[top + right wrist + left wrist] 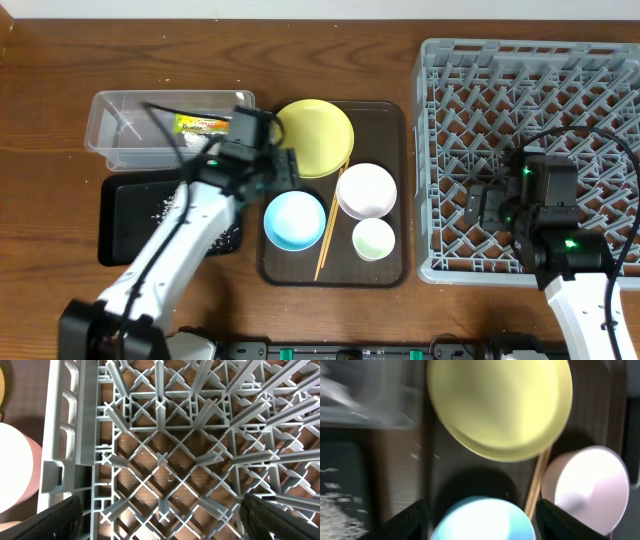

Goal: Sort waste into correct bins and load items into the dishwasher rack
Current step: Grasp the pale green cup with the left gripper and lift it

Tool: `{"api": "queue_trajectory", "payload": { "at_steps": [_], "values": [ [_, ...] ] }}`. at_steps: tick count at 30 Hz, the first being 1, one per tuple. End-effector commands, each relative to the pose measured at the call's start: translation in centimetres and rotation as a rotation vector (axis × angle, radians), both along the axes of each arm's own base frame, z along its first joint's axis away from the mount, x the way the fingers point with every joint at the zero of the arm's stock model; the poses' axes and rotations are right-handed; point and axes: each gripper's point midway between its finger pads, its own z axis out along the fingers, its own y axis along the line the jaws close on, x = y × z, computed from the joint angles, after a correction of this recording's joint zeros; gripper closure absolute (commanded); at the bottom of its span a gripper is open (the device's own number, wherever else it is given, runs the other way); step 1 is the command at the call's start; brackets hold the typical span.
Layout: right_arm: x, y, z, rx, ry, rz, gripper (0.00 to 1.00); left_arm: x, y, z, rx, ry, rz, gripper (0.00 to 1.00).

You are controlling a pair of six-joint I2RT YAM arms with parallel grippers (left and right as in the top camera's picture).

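Note:
I will next move my left gripper back and down onto the small pale cup's rim (355, 237) on the chopstick side, where the empty tray leaves finger room.
The yellow plate (314, 136), light blue bowl (294, 219), white bowl (366, 190), small pale cup (374, 239) and wooden chopsticks (327, 235) lie on the dark brown tray (385, 118). My left gripper (481, 522) is open and empty, just above the blue bowl (482, 520), with the plate (500, 405) ahead of it. The snack wrapper (198, 124) lies in the clear tub (120, 115). Rice grains (165, 205) lie on the black tray (130, 215). My right gripper (160, 515) is open and empty over the grey rack (530, 80). A white tissue shows in the clear tub.
The rack's upright pegs (160, 457) stand under the right gripper, and its left wall (65, 435) borders the white bowl (15, 475). Bare wooden table (60, 60) surrounds the tub and trays.

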Motion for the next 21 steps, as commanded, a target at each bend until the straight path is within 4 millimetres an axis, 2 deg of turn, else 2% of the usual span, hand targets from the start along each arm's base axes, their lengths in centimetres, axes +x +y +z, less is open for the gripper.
{"api": "queue_trajectory", "payload": {
  "at_steps": [1, 5, 12, 21],
  "values": [
    [0.3, 0.2, 0.8, -0.001, -0.022, 0.002, 0.01, -1.2, -2.5, -1.1, 0.017, 0.031, -0.095, 0.33],
    [0.3, 0.2, 0.8, -0.001, -0.022, 0.002, 0.01, -3.5, -6.1, -1.2, -0.015, 0.059, -0.217, 0.36],
    [0.3, 0.2, 0.8, -0.001, -0.019, 0.002, 0.01, -7.6, -9.8, -1.6, 0.008, 0.098, -0.373, 0.37],
    [0.2, 0.2, 0.7, -0.001, -0.014, 0.002, 0.01, -9.7, -11.1, -3.1, 0.080, 0.093, -0.442, 0.38]
  ]
}}
